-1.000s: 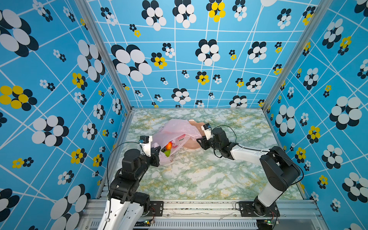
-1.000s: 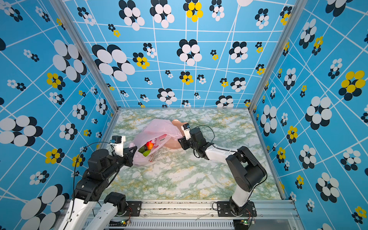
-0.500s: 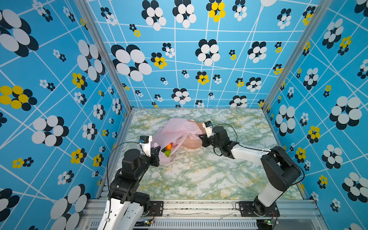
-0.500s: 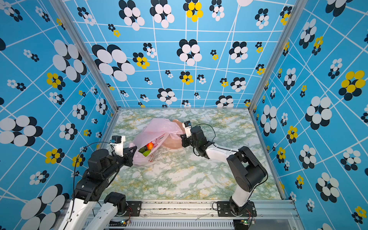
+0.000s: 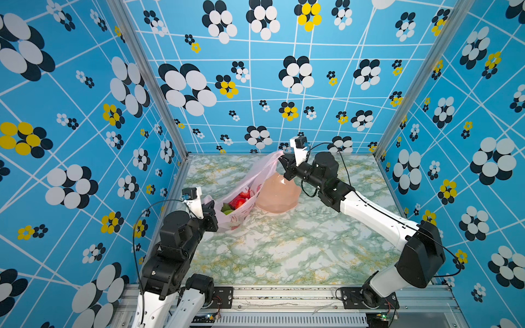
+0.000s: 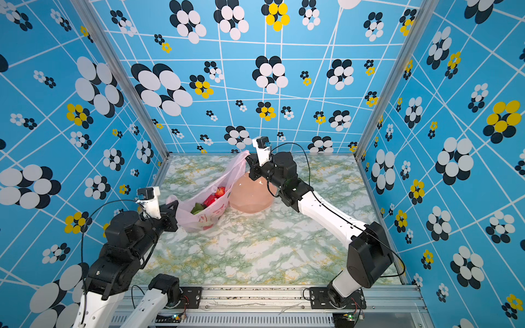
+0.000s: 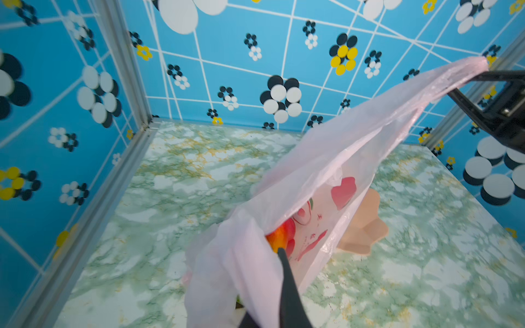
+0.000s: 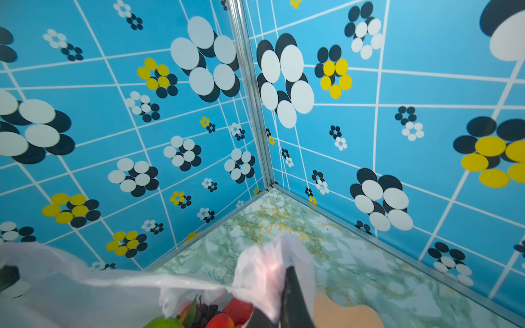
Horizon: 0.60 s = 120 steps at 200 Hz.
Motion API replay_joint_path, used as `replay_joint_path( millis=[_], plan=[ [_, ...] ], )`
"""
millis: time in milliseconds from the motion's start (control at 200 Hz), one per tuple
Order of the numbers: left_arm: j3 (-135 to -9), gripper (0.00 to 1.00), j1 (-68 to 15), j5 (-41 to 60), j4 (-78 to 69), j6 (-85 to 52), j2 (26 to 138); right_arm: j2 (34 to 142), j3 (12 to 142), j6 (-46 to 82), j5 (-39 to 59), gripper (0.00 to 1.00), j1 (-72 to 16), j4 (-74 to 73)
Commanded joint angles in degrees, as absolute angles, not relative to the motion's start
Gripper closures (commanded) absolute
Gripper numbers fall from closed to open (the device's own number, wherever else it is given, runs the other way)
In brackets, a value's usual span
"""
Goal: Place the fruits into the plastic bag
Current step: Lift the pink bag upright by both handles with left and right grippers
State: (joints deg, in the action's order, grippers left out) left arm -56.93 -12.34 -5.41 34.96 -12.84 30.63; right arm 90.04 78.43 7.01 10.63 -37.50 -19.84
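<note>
The fruits are already inside the bag (image 5: 250,181). My left gripper needs to let go of the bag's near handle next, close to where it is now, while my right gripper keeps holding up the far handle.
The pale-pink plastic bag (image 5: 250,181) (image 6: 216,210) is stretched between my two grippers, its bottom resting on the table. My left gripper (image 5: 209,205) (image 7: 270,261) is shut on the near handle. Raised near the back wall, my right gripper (image 5: 282,159) (image 8: 279,281) is shut on the far handle (image 8: 264,267). The fruits (image 5: 237,202) (image 6: 211,198) lie inside the bag's open mouth. The right wrist view shows a dark grape bunch (image 8: 203,312), a red apple (image 8: 237,308) and a green fruit (image 8: 162,322); an orange-red fruit (image 7: 279,235) shows in the left wrist view.
A peach-pink scalloped bowl (image 5: 279,196) (image 6: 250,196) sits on the marble table right beside the bag, under my right wrist. Blue flowered walls close in the left, back and right sides. An aluminium rail (image 5: 284,292) runs along the front edge.
My right gripper has shut on the bag's far handle and risen toward the back wall, pulling the bag taut and upward. The left gripper has risen a little.
</note>
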Motion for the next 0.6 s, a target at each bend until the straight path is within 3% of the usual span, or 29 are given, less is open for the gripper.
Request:
replay_joint_path(
  millis=[0, 330, 595],
  plan=[
    [-63.2, 1.0, -11.9, -14.7, 38.1, -12.6, 32.2, 91.5, 82.5, 6.4, 12.6, 1.0, -37.7, -18.9],
    [-77.9, 1.0, -11.8, -18.9, 46.2, -13.3, 41.8, 91.9, 84.7, 10.2, 14.2, 1.0, -37.7, -20.8],
    [-71.6, 1.0, -11.8, -18.5, 46.7, -14.3, 41.4, 90.5, 79.0, 12.5, 15.7, 1.0, -38.3, -22.0]
  ],
)
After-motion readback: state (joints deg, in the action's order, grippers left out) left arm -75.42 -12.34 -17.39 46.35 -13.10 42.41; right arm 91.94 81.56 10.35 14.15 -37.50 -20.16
